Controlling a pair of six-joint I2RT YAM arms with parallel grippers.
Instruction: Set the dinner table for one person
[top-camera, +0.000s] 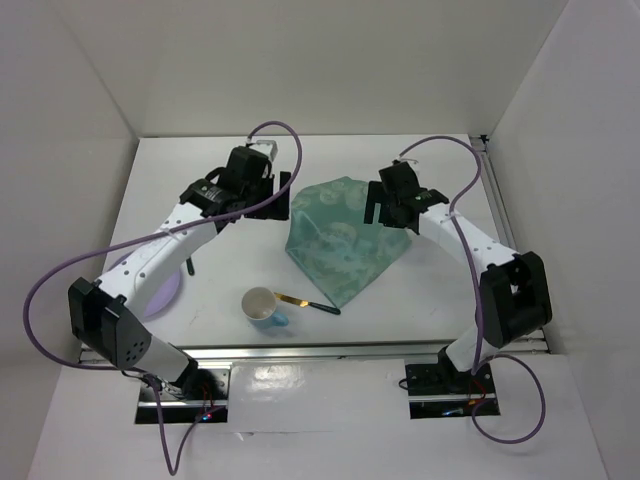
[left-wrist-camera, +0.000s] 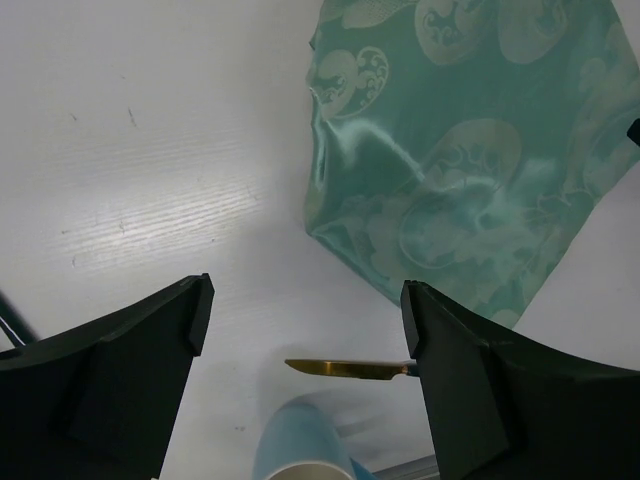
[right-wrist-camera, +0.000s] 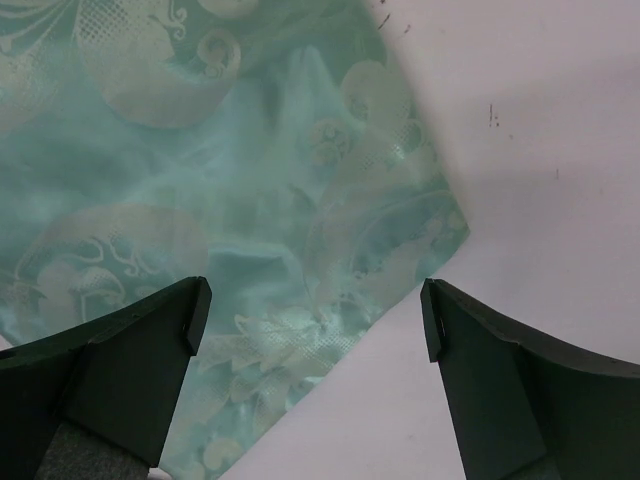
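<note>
The placemat's near corner (top-camera: 340, 299) (right-wrist-camera: 203, 460) is below my right gripper and to its left in the top view. My right gripper will pull back and go down onto it next.
The white dinner table (top-camera: 200, 170) holds a rumpled teal patterned placemat (top-camera: 340, 240) at its middle. A light blue cup (top-camera: 262, 307) stands near the front edge, with a gold-bladed knife (top-camera: 308, 302) lying just to its right. My left gripper (top-camera: 272, 196) is open and empty above the table at the placemat's left edge. In the left wrist view the gripper (left-wrist-camera: 306, 300) has the placemat (left-wrist-camera: 470, 150), knife (left-wrist-camera: 350, 369) and cup (left-wrist-camera: 305, 445) below it. My right gripper (top-camera: 386, 206) is open and empty over the placemat's right corner. The right wrist view shows the gripper (right-wrist-camera: 316, 300) above the cloth (right-wrist-camera: 200, 170).
A lilac plate (top-camera: 162, 292) lies at the front left, mostly hidden under the left arm, with a thin dark utensil (top-camera: 190, 266) beside it. A silver rail (top-camera: 330, 352) runs along the near edge. White walls enclose the table on three sides.
</note>
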